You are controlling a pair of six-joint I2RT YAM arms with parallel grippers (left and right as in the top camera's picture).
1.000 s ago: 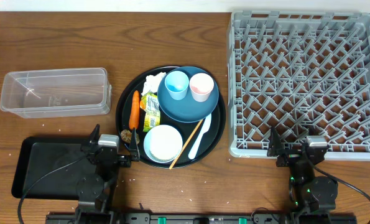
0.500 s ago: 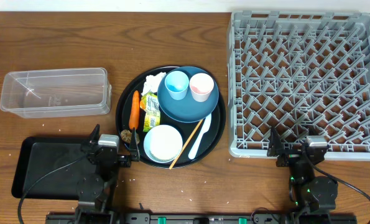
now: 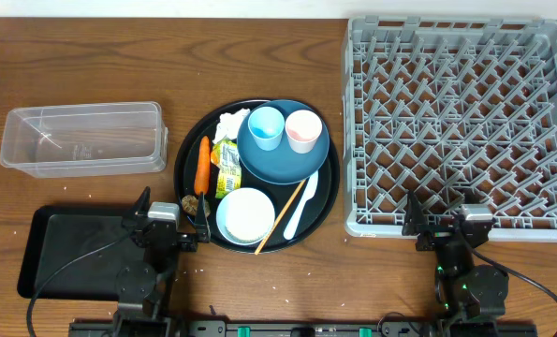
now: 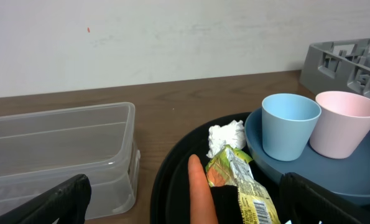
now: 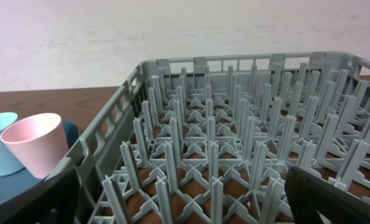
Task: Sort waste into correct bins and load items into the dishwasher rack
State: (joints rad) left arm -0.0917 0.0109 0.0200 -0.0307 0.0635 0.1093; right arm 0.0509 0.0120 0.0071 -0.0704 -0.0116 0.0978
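My left gripper will rise next, tilt its fingers down and lower them over the rim by the chopstick, as it points level, short of the light blue bowl.
A round black tray (image 3: 181,178) holds a dark blue plate (image 3: 280,161) carrying a light blue cup (image 3: 266,127) and a pink cup (image 3: 302,130). Beside the plate lie a light blue bowl (image 3: 244,214), white spoon (image 3: 301,206), chopstick (image 3: 280,217), carrot (image 3: 202,165), tissue (image 3: 229,124), yellow-green wrapper (image 3: 227,167) and brown lump (image 3: 190,205). My left gripper (image 3: 173,213) stands open at the tray's near-left rim, with the carrot (image 4: 200,193) ahead between its fingers. My right gripper (image 3: 444,220) stands open and empty at the grey rack's (image 3: 461,122) near edge.
A clear plastic box (image 3: 81,139) sits at the left, and a shallow black rectangular tray (image 3: 67,251) lies at the front left beside my left arm. The rack (image 5: 234,137) fills the right wrist view, with the pink cup (image 5: 37,149) to its left.
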